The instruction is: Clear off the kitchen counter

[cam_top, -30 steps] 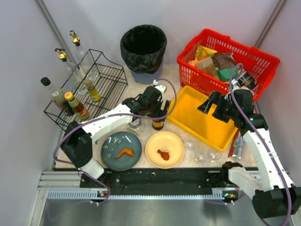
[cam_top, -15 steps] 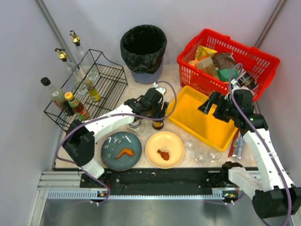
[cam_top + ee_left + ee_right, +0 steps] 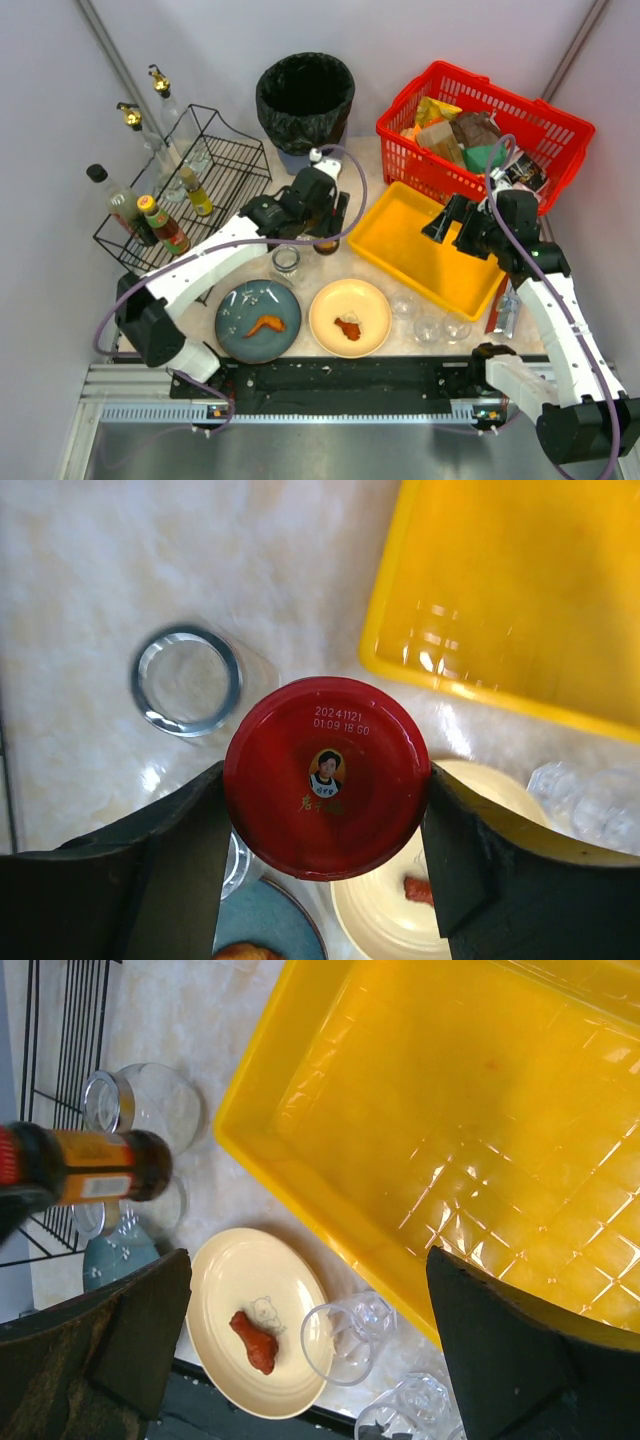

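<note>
The jar will go outward and to the left in the top view with my left gripper, over the rack's far end (image 3: pixel 234 167), and I will release it since bare wire shows there.
My left gripper (image 3: pixel 326 785) is shut on a dark sauce jar with a red lid (image 3: pixel 327 778), one finger on each side of the lid. In the top view the jar (image 3: pixel 326 243) hangs just above the kitchen counter (image 3: pixel 363 154), left of the yellow tray (image 3: pixel 430 255). The right wrist view shows the jar (image 3: pixel 95 1172) from the side, clear of the surface. My right gripper (image 3: pixel 450 226) stands open over the tray with nothing between its fingers (image 3: pixel 520 1350).
An empty glass jar (image 3: pixel 285 261) stands below the held jar. Near the front edge are a blue plate (image 3: pixel 240 335) and a cream plate (image 3: pixel 372 300), each with food, and several tumblers (image 3: pixel 428 328). At the back are a wire rack (image 3: pixel 225 165) with bottles, a black bin (image 3: pixel 305 100) and a red basket (image 3: pixel 480 125).
My left gripper closed on the sauce jar, lifted it off the counter and carried it a little toward the back. The right arm has not moved.
</note>
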Controlling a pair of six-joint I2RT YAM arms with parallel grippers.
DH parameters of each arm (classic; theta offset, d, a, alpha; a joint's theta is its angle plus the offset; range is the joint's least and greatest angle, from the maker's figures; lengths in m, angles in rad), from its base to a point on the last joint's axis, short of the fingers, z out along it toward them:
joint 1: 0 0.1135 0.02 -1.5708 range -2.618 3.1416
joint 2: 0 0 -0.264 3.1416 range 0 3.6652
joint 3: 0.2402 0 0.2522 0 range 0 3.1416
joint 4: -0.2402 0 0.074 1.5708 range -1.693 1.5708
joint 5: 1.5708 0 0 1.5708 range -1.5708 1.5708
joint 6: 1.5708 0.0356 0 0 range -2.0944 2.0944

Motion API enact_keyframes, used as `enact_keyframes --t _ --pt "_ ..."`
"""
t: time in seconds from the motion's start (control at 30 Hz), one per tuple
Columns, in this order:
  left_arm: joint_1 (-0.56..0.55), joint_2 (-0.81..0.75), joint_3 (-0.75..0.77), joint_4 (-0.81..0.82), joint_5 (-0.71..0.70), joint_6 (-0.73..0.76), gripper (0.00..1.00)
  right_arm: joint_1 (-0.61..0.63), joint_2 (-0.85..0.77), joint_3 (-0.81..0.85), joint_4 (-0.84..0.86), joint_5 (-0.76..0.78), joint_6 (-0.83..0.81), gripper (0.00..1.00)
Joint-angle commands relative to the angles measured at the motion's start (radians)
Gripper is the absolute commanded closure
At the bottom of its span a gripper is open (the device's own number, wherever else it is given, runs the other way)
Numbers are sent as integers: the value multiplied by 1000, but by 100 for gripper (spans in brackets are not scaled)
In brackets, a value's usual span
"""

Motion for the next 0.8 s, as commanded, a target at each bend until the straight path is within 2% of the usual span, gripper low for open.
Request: enact_keyframes --t 0.0,0.13,0.5,0.77 --pt "8 -143 167 90 -151 31 60 -18 -18 26 2 8 -17 2" --pt "60 -161 238 71 -226 38 59 -18 -21 29 -1 6 -22 2" --pt "343 -138 376 105 -263 61 61 -23 -33 30 -6 17 -31 2" --pt "479 -31 448 108 -257 109 61 -26 -34 33 -10 39 -40 2"
